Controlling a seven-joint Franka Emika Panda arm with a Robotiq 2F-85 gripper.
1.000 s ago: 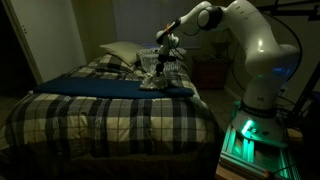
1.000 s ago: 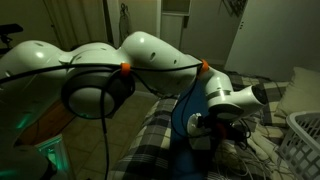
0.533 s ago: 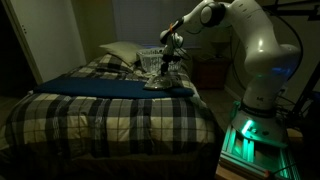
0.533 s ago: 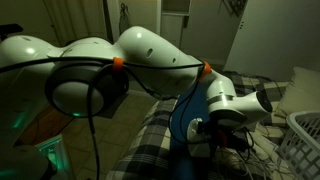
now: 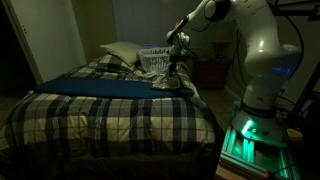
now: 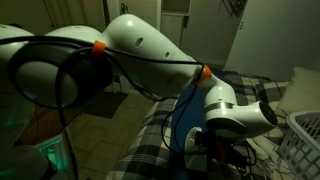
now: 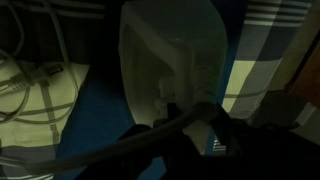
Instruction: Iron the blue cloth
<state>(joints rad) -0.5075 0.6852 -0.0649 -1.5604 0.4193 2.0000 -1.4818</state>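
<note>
The gripper slides outward with the iron (image 5: 168, 83) next, a little along the blue cloth, and releases the iron's handle, because the cloth lies flat that way.
The blue cloth (image 5: 100, 87) lies flat across the bed, a long dark navy strip; it also shows in an exterior view (image 6: 184, 118) and in the wrist view (image 7: 95, 125). A pale iron (image 5: 168, 83) rests on the cloth's end nearest the robot, and it fills the middle of the wrist view (image 7: 170, 55). My gripper (image 5: 176, 58) reaches down from above and is shut on the iron's handle; its dark fingers show low in the wrist view (image 7: 190, 135). In an exterior view the arm (image 6: 235, 110) hides part of the iron.
The blue-and-white plaid bedspread (image 5: 110, 120) covers the bed. A pale pillow (image 5: 118, 52) and a white basket (image 5: 152, 53) are behind the iron. A white laundry basket (image 6: 305, 135) stands on the bed. A cord (image 7: 30, 75) lies beside the iron.
The gripper and the iron have slid along the cloth toward the robot's side of the bed, to the cloth's end.
</note>
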